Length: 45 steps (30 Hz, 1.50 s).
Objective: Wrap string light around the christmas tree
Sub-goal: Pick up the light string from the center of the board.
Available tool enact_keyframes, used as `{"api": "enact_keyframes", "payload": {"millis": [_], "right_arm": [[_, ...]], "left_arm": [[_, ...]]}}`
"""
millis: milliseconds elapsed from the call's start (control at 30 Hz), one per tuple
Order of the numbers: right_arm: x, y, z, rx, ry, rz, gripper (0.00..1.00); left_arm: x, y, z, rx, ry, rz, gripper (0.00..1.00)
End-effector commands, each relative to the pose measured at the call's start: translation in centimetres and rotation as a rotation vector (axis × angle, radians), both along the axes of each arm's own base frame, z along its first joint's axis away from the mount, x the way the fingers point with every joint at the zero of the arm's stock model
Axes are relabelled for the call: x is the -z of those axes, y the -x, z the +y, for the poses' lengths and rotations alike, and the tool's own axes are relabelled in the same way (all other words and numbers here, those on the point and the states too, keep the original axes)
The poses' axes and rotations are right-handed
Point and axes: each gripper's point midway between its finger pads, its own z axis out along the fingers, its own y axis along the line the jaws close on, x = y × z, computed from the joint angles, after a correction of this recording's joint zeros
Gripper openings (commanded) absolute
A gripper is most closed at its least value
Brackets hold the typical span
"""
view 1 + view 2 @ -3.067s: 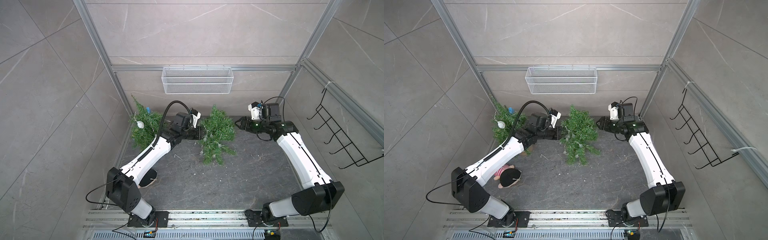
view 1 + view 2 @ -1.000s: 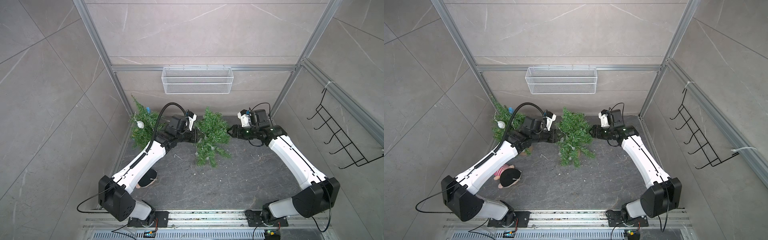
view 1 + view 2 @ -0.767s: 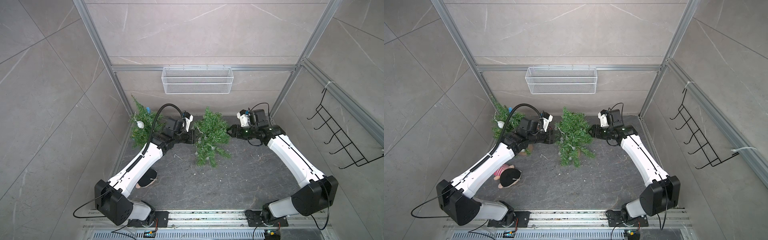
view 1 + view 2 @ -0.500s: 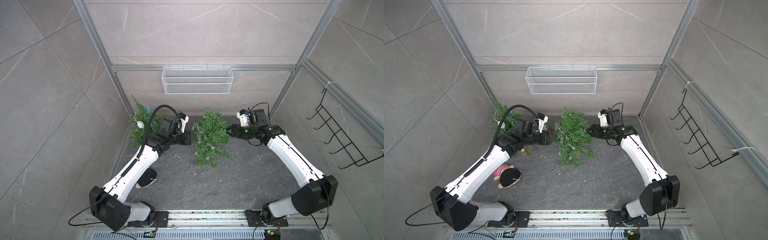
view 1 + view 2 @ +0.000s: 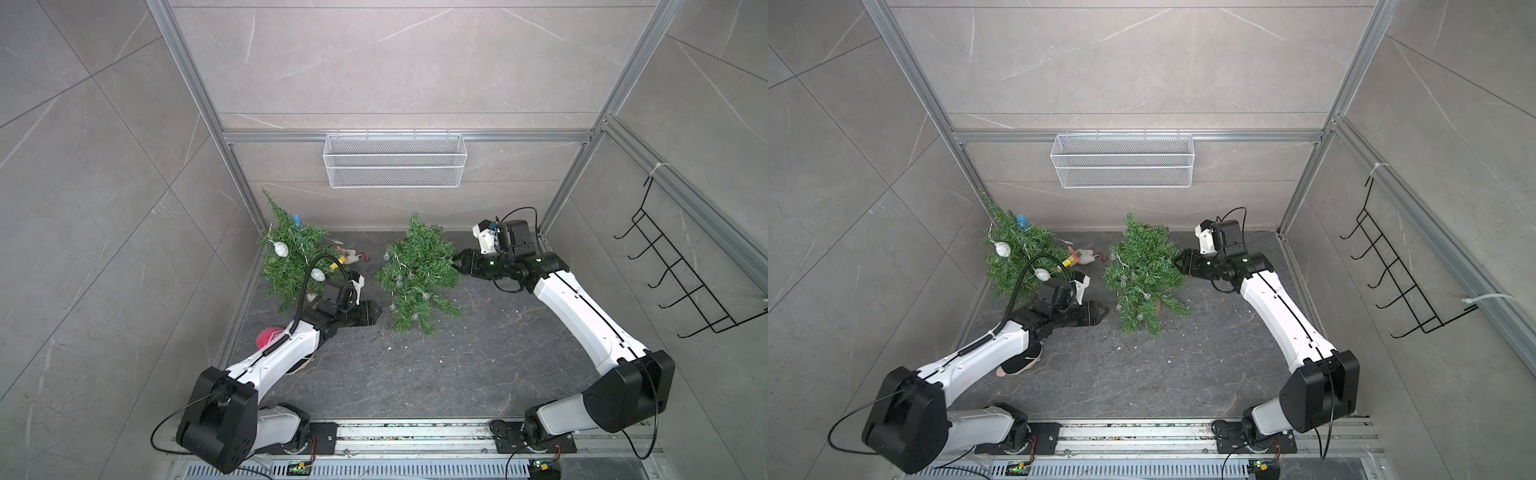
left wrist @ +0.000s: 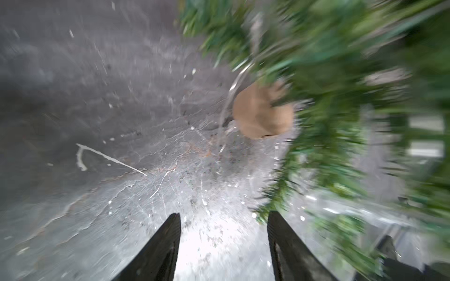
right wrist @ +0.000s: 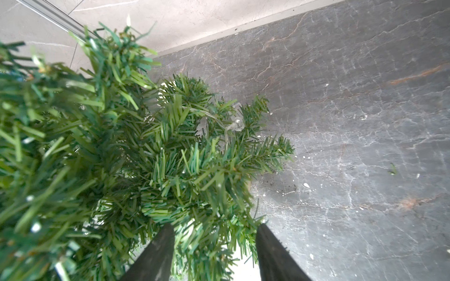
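Observation:
The left gripper moves, open, across the gap toward the tree onto the wire beside the tan base next, because the wire hangs clear of the branches there.
A small green christmas tree (image 5: 417, 270) stands at the middle back in both top views (image 5: 1142, 274). The string light (image 5: 424, 296), a thin wire with clear bulbs, hangs over its left and front branches; one bulb (image 7: 235, 124) shows in the right wrist view. My left gripper (image 5: 376, 311) sits low over the floor, left of the tree and apart from it, open and empty (image 6: 224, 216). The blurred left wrist view shows the tree's tan base (image 6: 263, 112). My right gripper (image 5: 457, 264) is at the tree's right side, open, with branch tips between its fingers (image 7: 215, 228).
A second decorated tree (image 5: 291, 257) leans in the back left corner, with small ornaments (image 5: 349, 257) on the floor beside it. A plush toy (image 5: 1019, 363) lies under my left arm. A wire basket (image 5: 395, 160) hangs on the back wall, a black hook rack (image 5: 681, 274) on the right wall.
My left gripper has pulled back from the tree toward the front left and opened. The right gripper has stayed at the tree's right side.

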Motion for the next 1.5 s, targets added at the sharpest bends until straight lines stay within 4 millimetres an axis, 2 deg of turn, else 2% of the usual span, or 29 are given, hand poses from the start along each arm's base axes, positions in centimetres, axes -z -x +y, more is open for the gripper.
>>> {"api": "enact_keyframes", "payload": {"millis": [0, 100, 200, 333, 433, 500, 567, 600, 733, 833, 967, 1133, 1233, 1467], "right_arm": [[-1.3, 0.5, 0.1, -0.003, -0.022, -0.037, 0.57], [-1.2, 0.6, 0.1, -0.002, -0.017, -0.038, 0.57], [-1.0, 0.5, 0.0, 0.000, -0.014, -0.034, 0.57], [-0.9, 0.5, 0.1, -0.001, -0.013, -0.031, 0.57], [-0.8, 0.6, 0.1, -0.001, -0.012, -0.029, 0.57], [-0.8, 0.7, 0.0, 0.000, -0.008, -0.027, 0.57], [-0.7, 0.7, -0.1, 0.000, -0.002, -0.028, 0.57], [-0.6, 0.7, -0.2, 0.002, 0.001, -0.025, 0.57], [-0.3, 0.6, 0.0, 0.003, -0.005, -0.022, 0.57], [-0.3, 0.5, 0.1, 0.001, -0.011, -0.023, 0.57], [-0.6, 0.6, -0.1, 0.002, -0.003, -0.025, 0.57], [-0.6, 0.8, -0.5, 0.013, 0.012, -0.029, 0.57], [-0.4, 0.7, -0.5, 0.018, 0.008, -0.027, 0.57], [-0.2, 0.4, 0.0, 0.009, -0.011, -0.020, 0.57]], "left_arm": [[-3.3, -4.3, -2.4, -0.048, 0.151, -0.197, 0.61], [-1.6, -5.3, -3.3, -0.059, 0.170, -0.190, 0.61], [-0.7, -5.8, -4.5, -0.038, 0.179, -0.199, 0.61], [1.0, -7.1, -4.4, -0.070, 0.159, -0.217, 0.49], [0.8, -7.3, -4.4, -0.078, 0.170, -0.249, 0.30], [0.3, -6.8, -4.1, -0.067, 0.162, -0.246, 0.13], [-0.4, -5.8, -3.5, -0.062, 0.142, -0.238, 0.03], [-0.6, -5.3, -3.1, -0.065, 0.114, -0.218, 0.00], [-1.7, -3.5, -1.2, -0.059, 0.004, -0.160, 0.00], [-3.3, -2.5, -0.4, -0.046, -0.023, -0.141, 0.00], [-5.8, -0.4, -0.5, 0.028, -0.048, -0.068, 0.00], [-9.1, 3.6, 0.5, 0.107, -0.063, -0.005, 0.00], [-12.3, 5.6, 1.4, 0.124, -0.048, -0.033, 0.00], [-21.2, 8.7, -1.5, 0.271, 0.074, -0.152, 0.00]]}}
